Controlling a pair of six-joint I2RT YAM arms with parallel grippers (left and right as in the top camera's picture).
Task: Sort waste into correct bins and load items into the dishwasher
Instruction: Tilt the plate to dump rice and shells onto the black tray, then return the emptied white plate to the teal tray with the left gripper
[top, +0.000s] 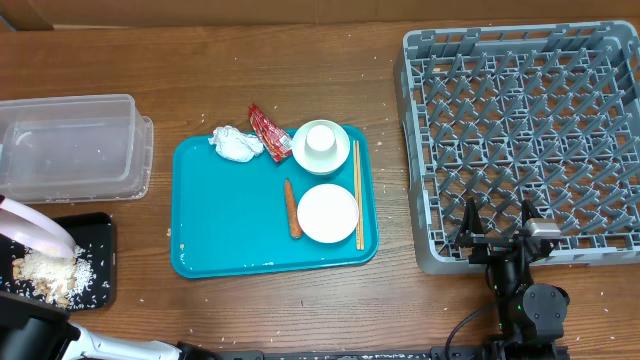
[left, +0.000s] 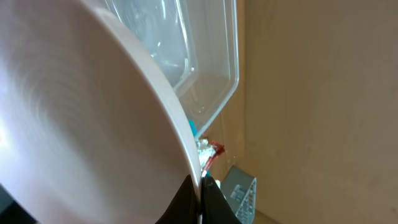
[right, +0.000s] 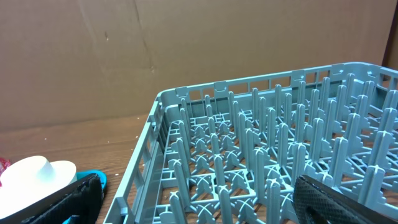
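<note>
My left gripper is going to swing across and down next and release the plate on the teal tray's bare part (top: 232, 216), which is to its right in the overhead view.
My left gripper (left: 201, 198) is shut on the rim of the large white plate (top: 35, 232), which is tilted steeply over the black tray (top: 98, 232). Whitish food scraps (top: 45, 270) lie on that tray. The plate fills the left wrist view (left: 74, 112). The clear tub (top: 70, 145) stands just behind. On the teal tray (top: 230, 235) lie a crumpled tissue (top: 235, 143), a red wrapper (top: 268, 132), a carrot (top: 293, 208), a cup in a bowl (top: 320, 145), a small plate (top: 327, 212) and chopsticks (top: 357, 195). My right gripper (top: 497, 240) is open and empty at the front edge of the grey dish rack (top: 525, 140).
The rack's upright pegs (right: 267, 162) fill the right wrist view, with the white cup (right: 37, 174) low at its left. A cardboard wall (right: 186, 50) stands behind the table. Rice grains are scattered on the black tray.
</note>
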